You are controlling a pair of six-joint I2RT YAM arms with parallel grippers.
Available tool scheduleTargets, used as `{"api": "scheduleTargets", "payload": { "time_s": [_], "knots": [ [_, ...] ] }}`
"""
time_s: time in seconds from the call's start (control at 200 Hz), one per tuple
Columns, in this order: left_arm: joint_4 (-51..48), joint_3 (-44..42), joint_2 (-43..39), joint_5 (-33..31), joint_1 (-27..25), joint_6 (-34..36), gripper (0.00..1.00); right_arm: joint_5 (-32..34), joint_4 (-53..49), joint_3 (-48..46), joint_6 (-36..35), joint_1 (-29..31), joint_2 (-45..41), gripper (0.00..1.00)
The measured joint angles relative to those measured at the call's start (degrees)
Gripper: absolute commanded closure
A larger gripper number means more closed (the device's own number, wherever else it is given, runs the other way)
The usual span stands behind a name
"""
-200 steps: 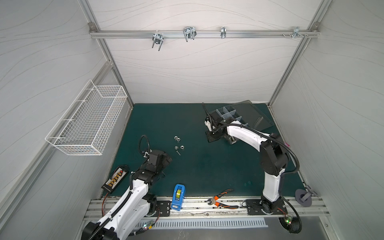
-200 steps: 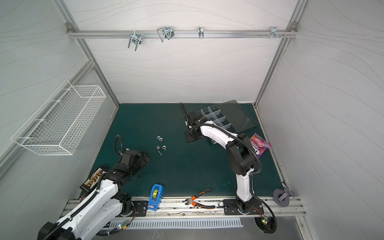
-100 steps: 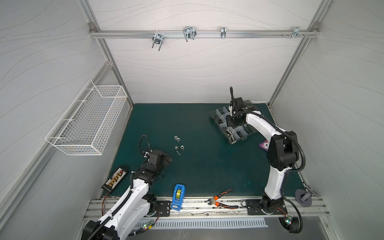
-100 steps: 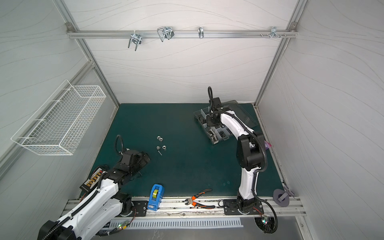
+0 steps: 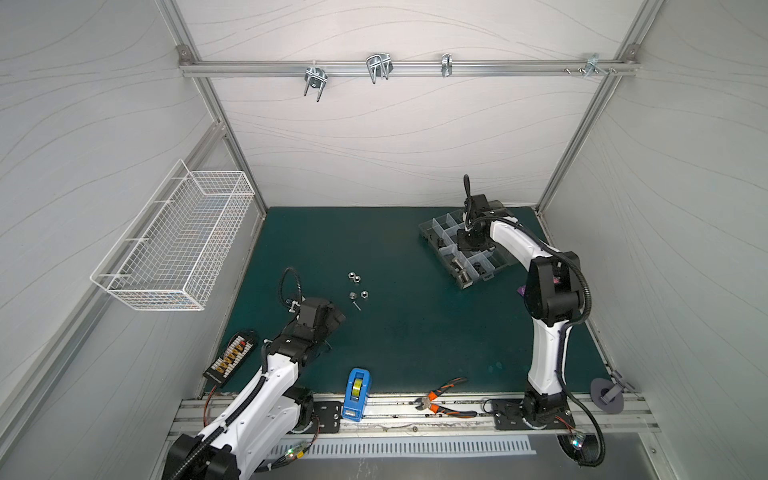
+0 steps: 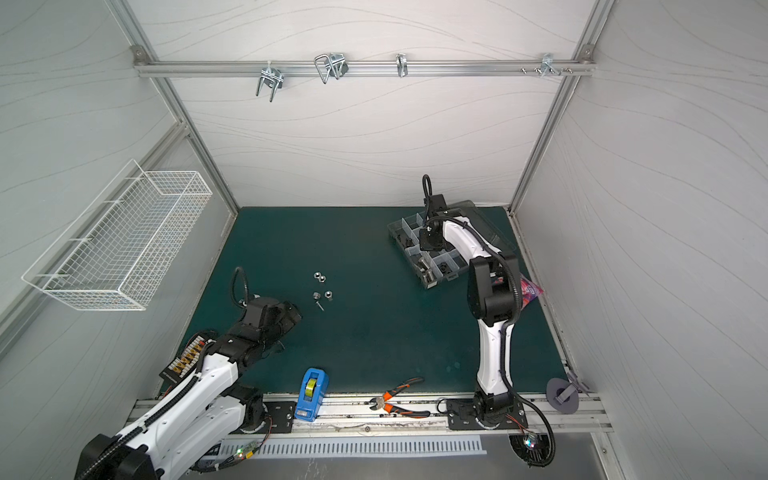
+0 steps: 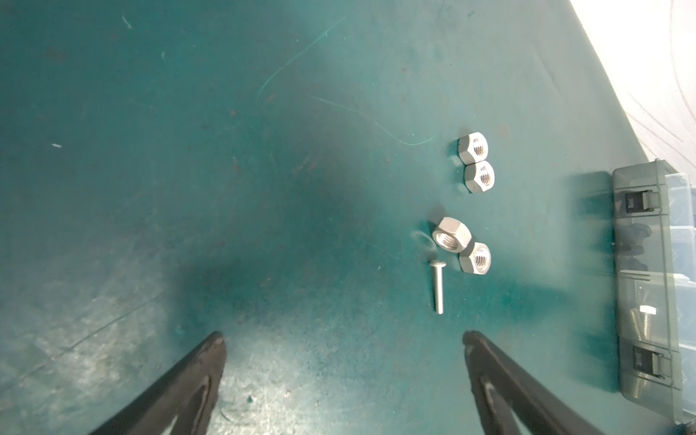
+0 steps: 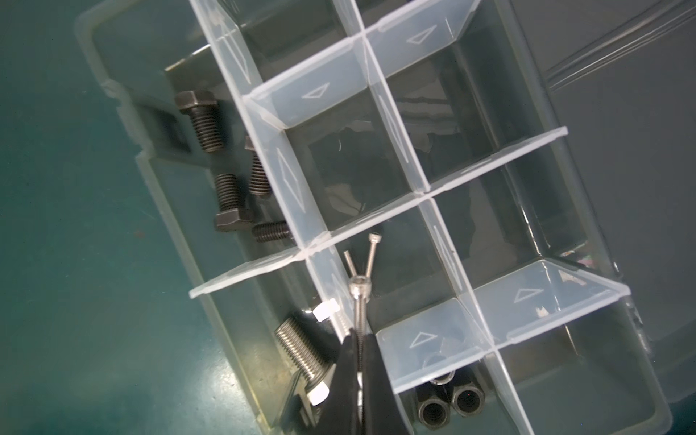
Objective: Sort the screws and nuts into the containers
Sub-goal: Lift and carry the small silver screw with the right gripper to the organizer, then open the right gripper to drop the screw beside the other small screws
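Note:
The container's section of thin screws is below my right gripper and already has matching screws in it. I will keep my right gripper nearly where it is next and open it to release its screw.
Several silver nuts and one thin silver screw lie loose on the green mat; both top views show the cluster of nuts left of centre. My left gripper hovers open just short of them, with nothing between its fingers. My right gripper is shut on a thin silver screw, held over a compartment of the clear grey organizer box where two thin screws lie. Other compartments hold black bolts, silver hex bolts and black nuts.
A white wire basket hangs on the left wall. Along the front rail lie a blue tape dispenser and orange-handled pliers. A black connector strip sits front left, a purple packet behind the right arm.
My right arm has swung from left of the organizer box to right above its compartments, gripper still shut. The left arm and the loose nuts have not moved.

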Motion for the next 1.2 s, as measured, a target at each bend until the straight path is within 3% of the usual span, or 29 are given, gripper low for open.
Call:
{"api": "scheduleTargets", "payload": {
  "time_s": [0.23,0.58,0.92,1.2],
  "knots": [
    [0.04,0.02,0.17,0.0,0.0,0.0,0.01,0.07,-0.35,1.11,0.0,-0.68,2.43,0.98],
    [0.11,0.76,0.15,0.02,0.0,0.02,0.01,0.55,-1.18,2.64,-0.24,-0.96,3.72,0.76],
    [0.09,0.98,0.13,0.17,0.0,0.04,0.01,0.55,-1.9,2.16,-0.24,-0.94,3.04,0.75],
    [0.02,1.4,-0.26,0.2,0.0,0.04,0.01,0.87,-1.99,-2.8,-0.2,2.01,-5.25,0.74]
  ]
}}
